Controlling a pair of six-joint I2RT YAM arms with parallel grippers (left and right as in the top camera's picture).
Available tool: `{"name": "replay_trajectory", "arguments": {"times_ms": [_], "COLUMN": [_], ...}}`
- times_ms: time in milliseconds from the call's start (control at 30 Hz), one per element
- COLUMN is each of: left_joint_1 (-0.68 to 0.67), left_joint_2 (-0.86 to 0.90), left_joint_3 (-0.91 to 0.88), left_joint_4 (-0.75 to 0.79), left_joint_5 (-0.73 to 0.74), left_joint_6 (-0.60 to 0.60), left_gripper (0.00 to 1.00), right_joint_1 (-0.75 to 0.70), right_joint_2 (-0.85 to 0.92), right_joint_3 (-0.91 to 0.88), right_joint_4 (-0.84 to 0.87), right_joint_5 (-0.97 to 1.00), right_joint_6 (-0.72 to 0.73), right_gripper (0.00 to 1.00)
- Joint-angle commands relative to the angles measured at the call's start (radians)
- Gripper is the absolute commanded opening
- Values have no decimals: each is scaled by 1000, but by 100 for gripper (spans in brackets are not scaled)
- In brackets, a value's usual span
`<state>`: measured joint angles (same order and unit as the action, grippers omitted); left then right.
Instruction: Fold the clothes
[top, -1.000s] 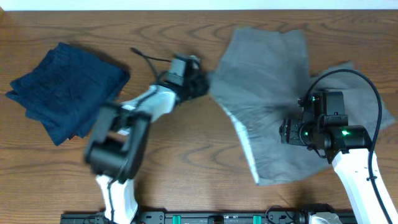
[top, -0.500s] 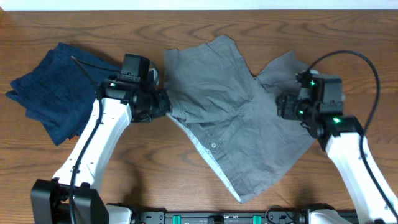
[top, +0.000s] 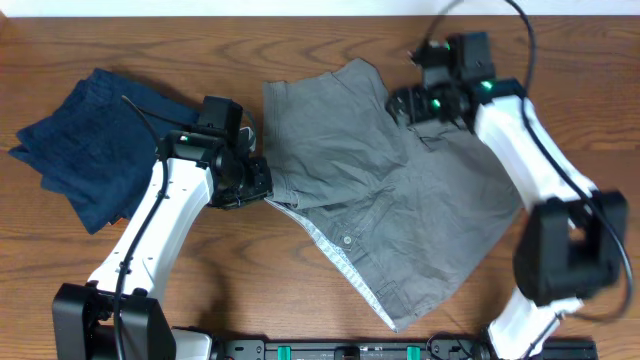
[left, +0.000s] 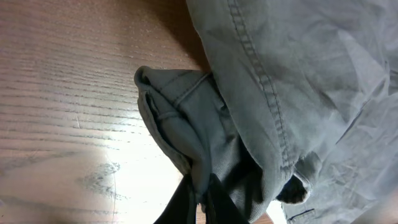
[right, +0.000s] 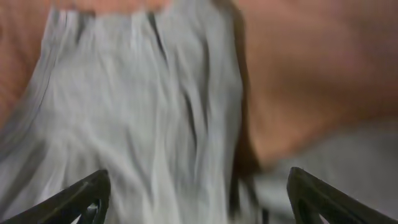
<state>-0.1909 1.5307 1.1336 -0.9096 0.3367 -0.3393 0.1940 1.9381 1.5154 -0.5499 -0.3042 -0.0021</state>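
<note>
The waistband of the shorts reaches close to the black front bar, so my left gripper should pull the pinched edge of the shorts outward, beside the navy garment (top: 100, 145), and open.
The grey shorts (top: 400, 210) lie spread across the middle and right of the table, waistband with button and pale lining (top: 340, 255) toward the front. My left gripper (top: 262, 182) is shut on the shorts' left edge; the left wrist view shows a bunched fold (left: 186, 130) pinched between its fingers (left: 200, 200). My right gripper (top: 400, 102) is open above the shorts' far part; the right wrist view shows blurred grey cloth (right: 149, 118) between its spread fingers (right: 198, 196). The dark navy garment (top: 100, 145) lies folded at the far left.
The wooden table (top: 250, 290) shows bare wood in front of the shorts and along the back edge. A black rail (top: 330, 350) runs along the table's front edge.
My right arm has swung from the shorts' right side to their far middle part, open. My left gripper has held the shorts' left edge and drawn it left and toward the front. The cloth's right side has flattened.
</note>
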Motion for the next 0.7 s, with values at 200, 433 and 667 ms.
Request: {"name": "replay_trajectory", "arguments": {"times_ms": [200,433,667], "left_joint_1": [-2,-2,-2], "left_joint_2": [1,1,1], "left_joint_3": [-11,-11,-11], "left_joint_4": [-6,-6,-6], "left_joint_5": [2,2,-109], "left_joint_6": [14,14,34], "left_gripper": [6,6,6], "right_joint_1": [89,98,2], "right_joint_2": [303,383,289], "right_joint_3": [93,94,193], "right_joint_4": [232,333,193], "right_joint_5": [73,172,496], "right_joint_6": [17,135,233], "right_gripper": [96,9,1]}}
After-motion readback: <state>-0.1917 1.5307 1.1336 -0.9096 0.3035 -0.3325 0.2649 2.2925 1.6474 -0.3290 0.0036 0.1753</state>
